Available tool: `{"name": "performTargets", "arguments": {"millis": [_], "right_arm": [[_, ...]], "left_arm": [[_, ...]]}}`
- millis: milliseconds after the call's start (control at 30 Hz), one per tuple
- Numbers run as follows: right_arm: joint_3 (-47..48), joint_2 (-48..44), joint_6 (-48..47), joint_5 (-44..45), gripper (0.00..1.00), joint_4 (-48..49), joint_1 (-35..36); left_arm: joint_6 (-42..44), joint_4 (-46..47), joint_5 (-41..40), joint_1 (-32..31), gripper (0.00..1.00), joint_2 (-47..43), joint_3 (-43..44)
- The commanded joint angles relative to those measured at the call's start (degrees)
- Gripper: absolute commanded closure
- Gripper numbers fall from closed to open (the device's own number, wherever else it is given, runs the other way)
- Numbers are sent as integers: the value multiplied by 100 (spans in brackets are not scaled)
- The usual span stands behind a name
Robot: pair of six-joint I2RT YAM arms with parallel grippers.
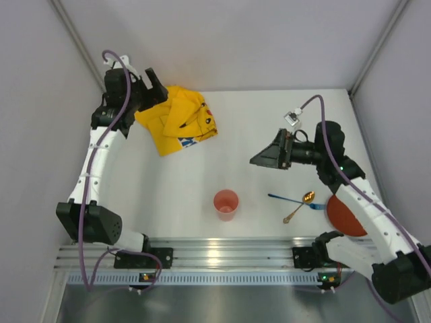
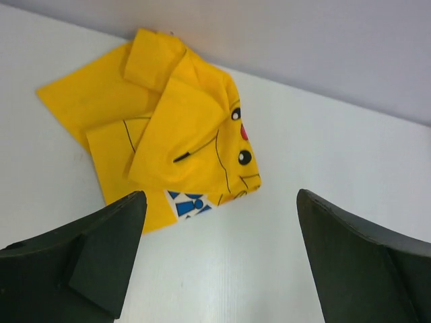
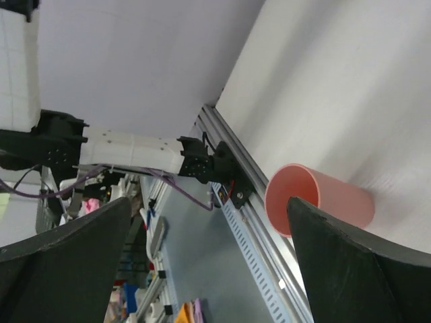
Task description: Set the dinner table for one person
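Next, my left gripper lowers to the mat's near edge beside the blue-and-white patch, because that flap sticks out flat from under the crumpled folds.
The white dinner table [image 1: 269, 121] has a ribbed aluminium rail [image 1: 222, 256] along its near edge. A crumpled yellow cartoon cloth mat [image 1: 178, 120] lies at the back left and shows in the left wrist view [image 2: 168, 128]. A pink cup [image 1: 225, 203] stands upright near the front middle; it also shows in the right wrist view [image 3: 320, 198]. A gold spoon [image 1: 300, 205] crosses a blue utensil [image 1: 289, 199]. A red plate [image 1: 345, 215] lies at the front right, partly under the right arm. My left gripper [image 1: 158, 91] is open and empty beside the mat. My right gripper [image 1: 262, 159] is open and empty, raised above the table.
Grey enclosure walls stand on the left, back and right of the table. The arm bases [image 1: 145, 259] are bolted to the rail at the near edge. Purple cables [image 1: 84, 202] run along both arms.
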Motion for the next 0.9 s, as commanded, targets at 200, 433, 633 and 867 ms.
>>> {"name": "performTargets", "arguments": {"millis": [200,433,633,867], "right_arm": [[2984,2345,-1991,931,0,-2397,71],[4553,3393,-2556,1274,0,-3357,106],[5923,4420,-2275,1275,0,-3383,115],[7846,6441,-2046,1801,0,-3313,202]], "left_arm": [[-757,1510,198,-89,1,-413,-1453],[-899,-1100,-1059,-87,1,2186,260],[-1092,-863,-1217,-87,4,3006,208],[-1128,-775,-894,-87,21,3788,94]]}}
